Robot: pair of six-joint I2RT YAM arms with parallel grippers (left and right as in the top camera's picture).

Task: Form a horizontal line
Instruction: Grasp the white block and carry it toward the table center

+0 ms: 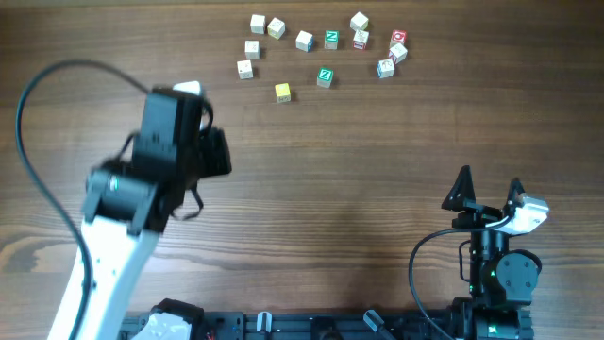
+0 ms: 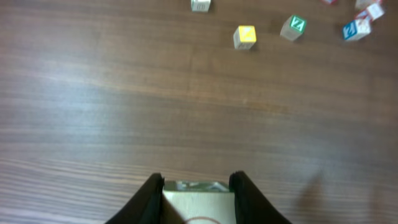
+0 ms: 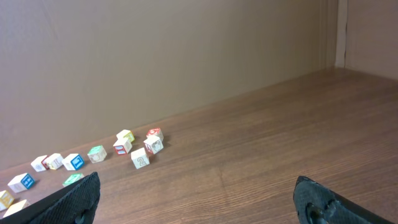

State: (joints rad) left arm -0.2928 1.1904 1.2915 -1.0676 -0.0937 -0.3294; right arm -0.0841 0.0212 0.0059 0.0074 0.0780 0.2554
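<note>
My left gripper will move down next until the pale wooden letter cube touches the bare wood (image 1: 233, 180) (image 2: 198, 167), because that part of the wood is clear of the scattered loose cubes.
My left gripper (image 2: 196, 198) is shut on a pale wooden letter cube (image 2: 198, 204) with a red curved mark on its near face, held above bare wood. In the overhead view the left gripper (image 1: 215, 151) hides that cube. My right gripper (image 1: 489, 192) is open and empty at the table's front right, and the right wrist view (image 3: 199, 208) shows its tips wide apart. No touching row of three cubes shows. Loose cubes lie scattered at the far edge, among them a red-topped cube (image 1: 398, 38) and a red-and-grey cube (image 1: 360, 40).
A yellow-topped cube (image 1: 282, 92) (image 2: 245, 36) and a pale cube (image 1: 325, 76) (image 2: 292, 26) lie nearest the left gripper. A blue-marked cube (image 1: 385, 68) and several pale cubes (image 1: 257, 24) sit beyond. The right wrist view shows the cluster (image 3: 140, 157) before a plain wall.
</note>
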